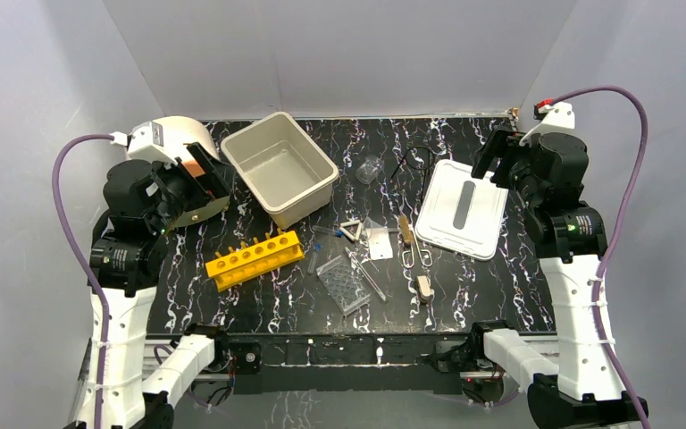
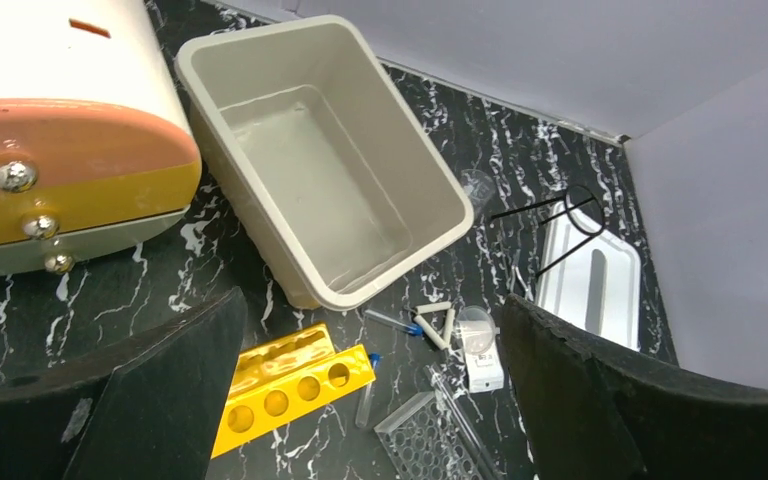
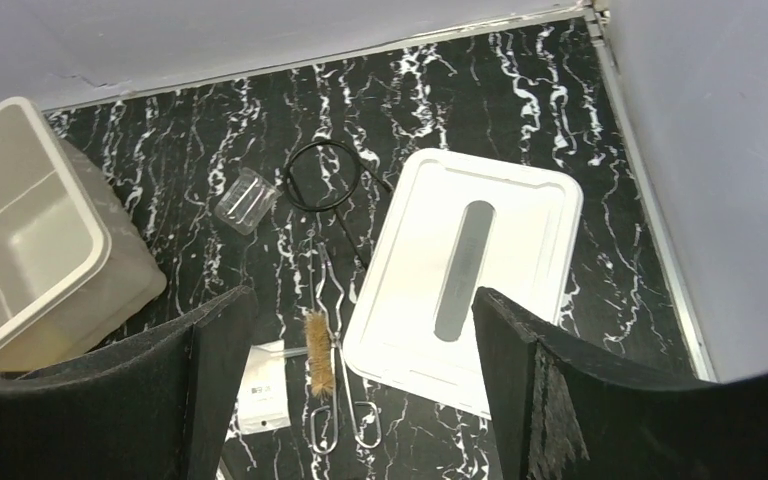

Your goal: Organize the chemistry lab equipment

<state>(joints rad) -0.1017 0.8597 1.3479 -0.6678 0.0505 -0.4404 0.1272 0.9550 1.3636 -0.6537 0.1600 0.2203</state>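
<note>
The glass rod's middle (image 1: 366, 274) lies below and left of my right gripper in the top view, so next I will move my right gripper across, back and down onto it.
The lab equipment lies scattered mid-table: a yellow tube rack (image 1: 255, 258) (image 2: 290, 390), a clear well tray (image 1: 343, 284) (image 2: 430, 440) with a glass rod (image 1: 366, 275) beside it, a white triangle (image 1: 351, 231) (image 2: 438, 322), a wooden clamp (image 1: 423, 288), a small clear beaker (image 1: 368, 169) (image 3: 246, 200) and a black wire stand (image 1: 415, 161) (image 3: 325, 175). My left gripper (image 1: 205, 179) (image 2: 370, 330) hangs open and empty above the table's left side, near the tub. My right gripper (image 1: 503, 165) (image 3: 360, 310) hovers open and empty over the lid's far right corner.
The beige tub (image 1: 313, 170) (image 2: 415, 130) stands empty at the back left. Its white lid (image 1: 462, 208) (image 3: 520, 220) lies flat on the right. A white and orange rounded device (image 1: 179, 138) sits at the far left. A brush (image 3: 318, 352), metal tongs (image 3: 345, 400) and a white packet (image 3: 263, 390) lie left of the lid.
</note>
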